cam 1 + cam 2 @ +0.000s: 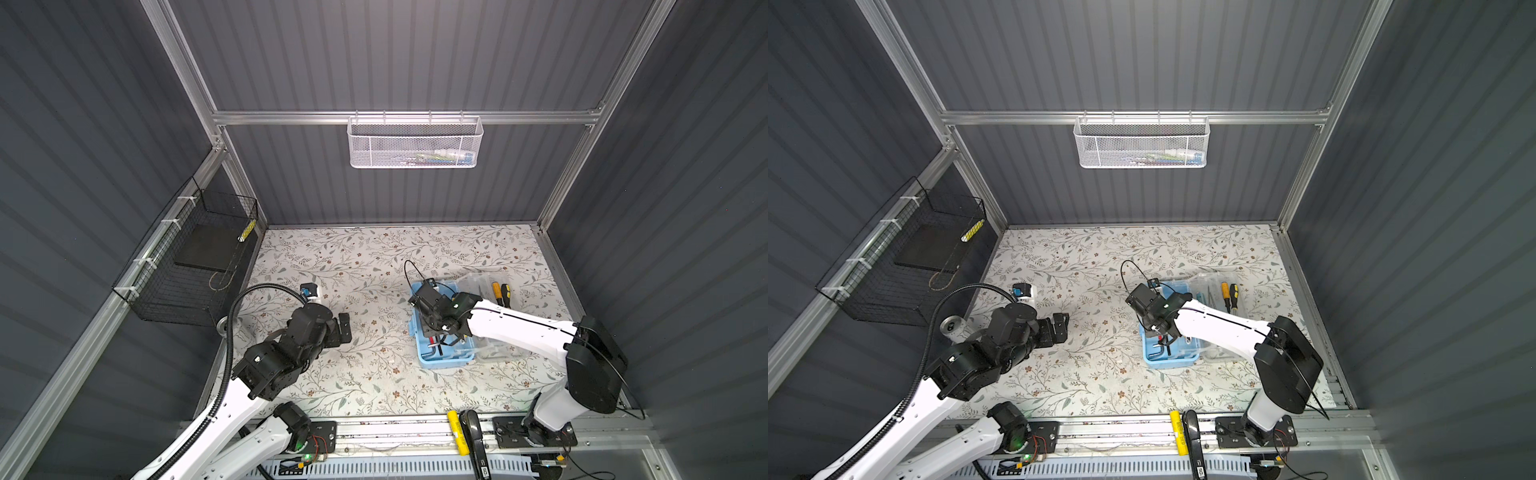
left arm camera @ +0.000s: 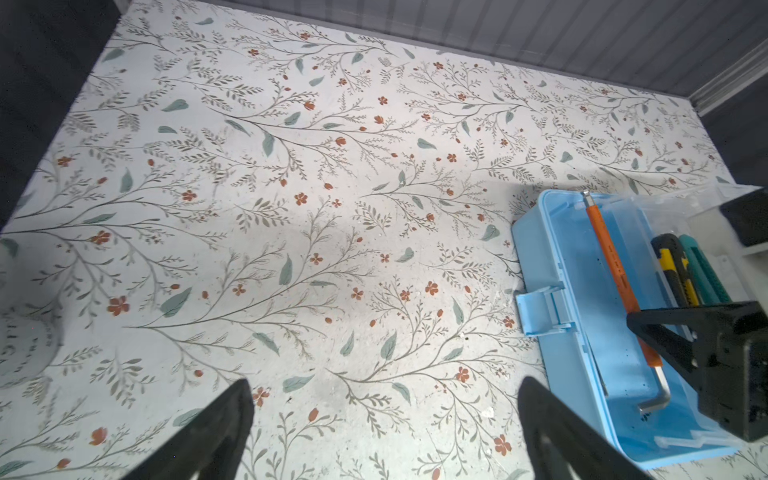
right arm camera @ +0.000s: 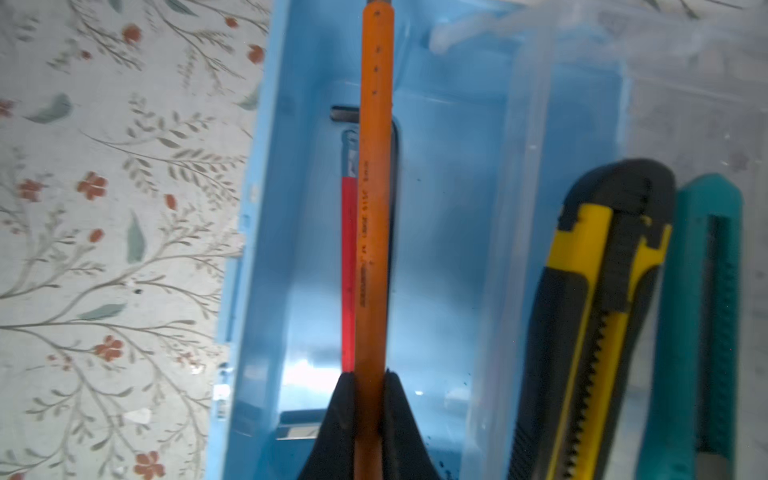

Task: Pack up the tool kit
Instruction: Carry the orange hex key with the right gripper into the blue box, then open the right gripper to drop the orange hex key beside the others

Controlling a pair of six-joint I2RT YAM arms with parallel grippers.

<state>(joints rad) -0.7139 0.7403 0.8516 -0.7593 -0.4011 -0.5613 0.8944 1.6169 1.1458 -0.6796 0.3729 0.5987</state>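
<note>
My right gripper moves down and slightly toward the utility knives to the empty, bare part of the tool kit base's bottom next, and releases the orange-sleeved hex key (image 3: pixel 374 166) there.
The tool kit (image 1: pixel 424 360) (image 1: pixel 1152 360) lies open on the floral table at the right, its light blue base (image 2: pixel 552 249) (image 3: pixel 449 208) up and its clear lid (image 1: pixel 478 282) folded back. My right gripper (image 3: pixel 369 386) (image 1: pixel 434 332) (image 1: pixel 1160 332) hangs over the base, shut on an orange-sleeved hex key (image 3: pixel 374 166) (image 2: pixel 611 257). A red-sleeved hex key (image 3: pixel 348 270) lies in the base beneath it. A yellow-black utility knife (image 3: pixel 602 311) and a teal one (image 3: pixel 702 332) lie beside the base. My left gripper (image 2: pixel 384 415) (image 1: pixel 345 328) (image 1: pixel 1061 326) is open over bare table, left of the kit.
Two screwdrivers (image 1: pixel 500 293) rest on the clear lid. A white mesh basket (image 1: pixel 413 143) hangs on the back wall. A black wire basket (image 1: pixel 191 257) is on the left wall. A metal can (image 1: pixel 951 326) sits behind my left arm.
</note>
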